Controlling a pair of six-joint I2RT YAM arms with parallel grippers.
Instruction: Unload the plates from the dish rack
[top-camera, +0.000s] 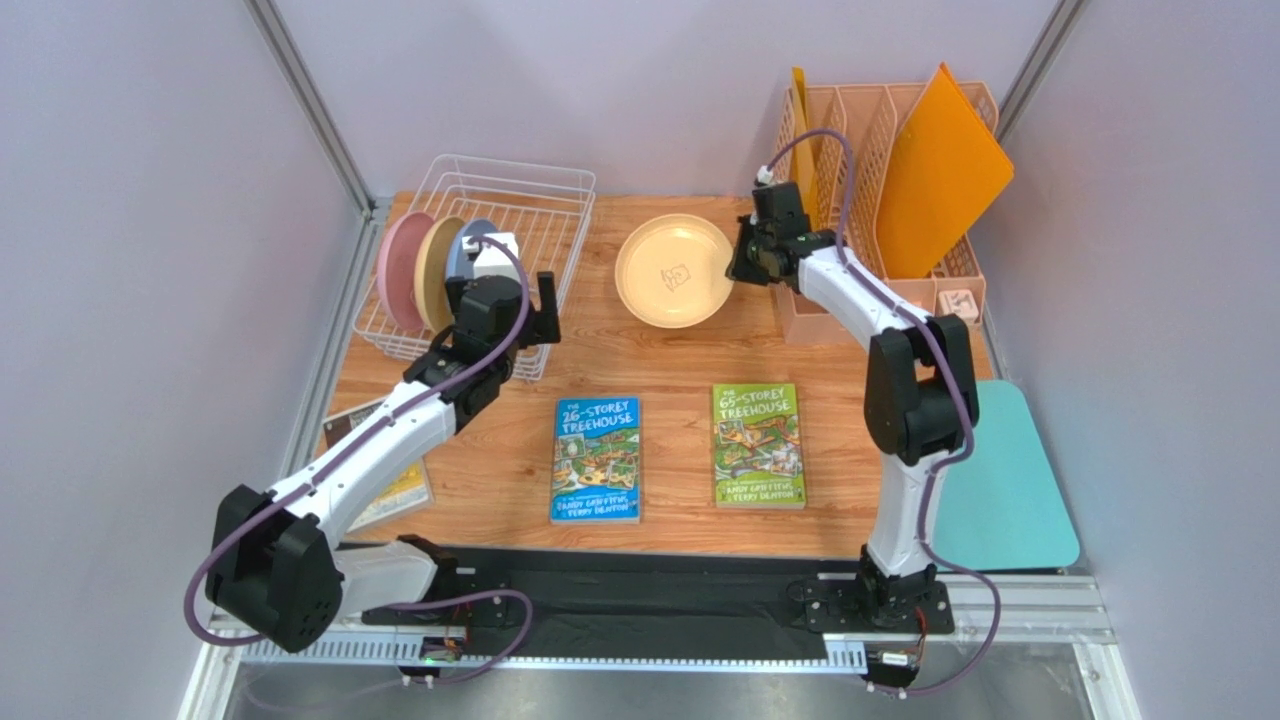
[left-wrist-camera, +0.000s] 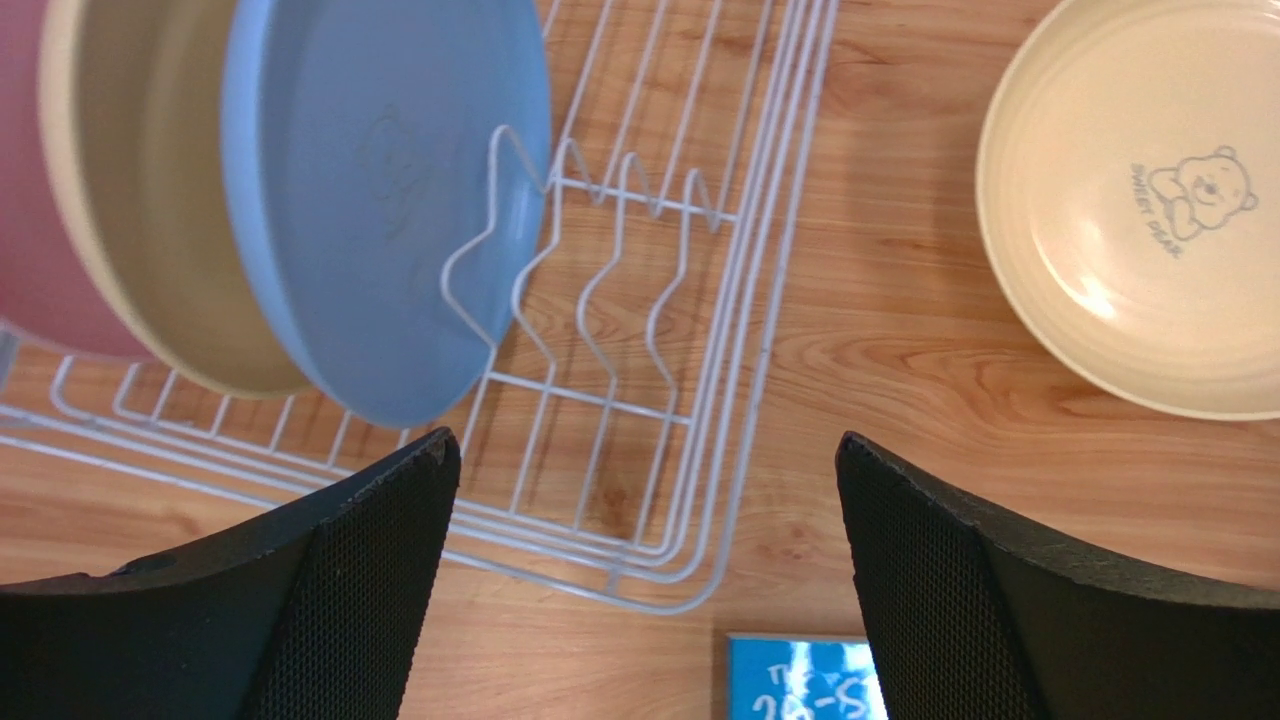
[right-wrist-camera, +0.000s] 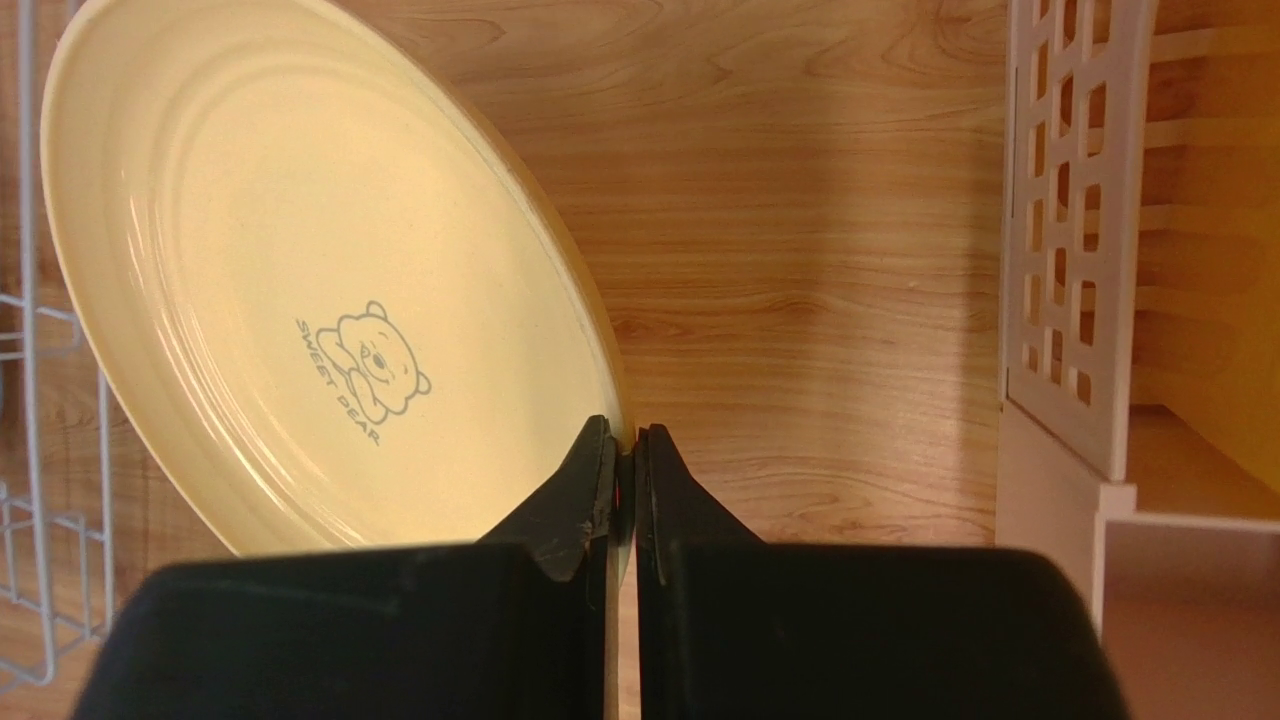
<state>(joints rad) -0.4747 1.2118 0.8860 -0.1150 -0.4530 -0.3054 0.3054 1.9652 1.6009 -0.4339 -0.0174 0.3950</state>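
My left gripper will lower next, as the light blue plate has empty slots beside it. Then it will tilt the fingers outward around the plate's near lower rim (left-wrist-camera: 388, 396).
The white wire dish rack (top-camera: 526, 188) stands at the back left with three plates upright in it: pink (top-camera: 397, 270), cream (top-camera: 437, 267) and light blue (top-camera: 470, 240). My left gripper (top-camera: 508, 318) is open and empty above the rack's near right corner (left-wrist-camera: 759, 375), just right of the blue plate (left-wrist-camera: 361, 195). The second cream plate (top-camera: 673, 270), with a bear print (right-wrist-camera: 301, 300), is on or just above the table, right of the rack. My right gripper (right-wrist-camera: 627, 438) is shut on its right rim (top-camera: 739, 263).
A peach slotted organizer with orange folders (top-camera: 902, 165) stands at the back right, close behind the right arm. A blue book (top-camera: 598, 458) and a green book (top-camera: 756, 444) lie on the near half of the table. A teal mat (top-camera: 1010, 480) lies on the table's near right corner.
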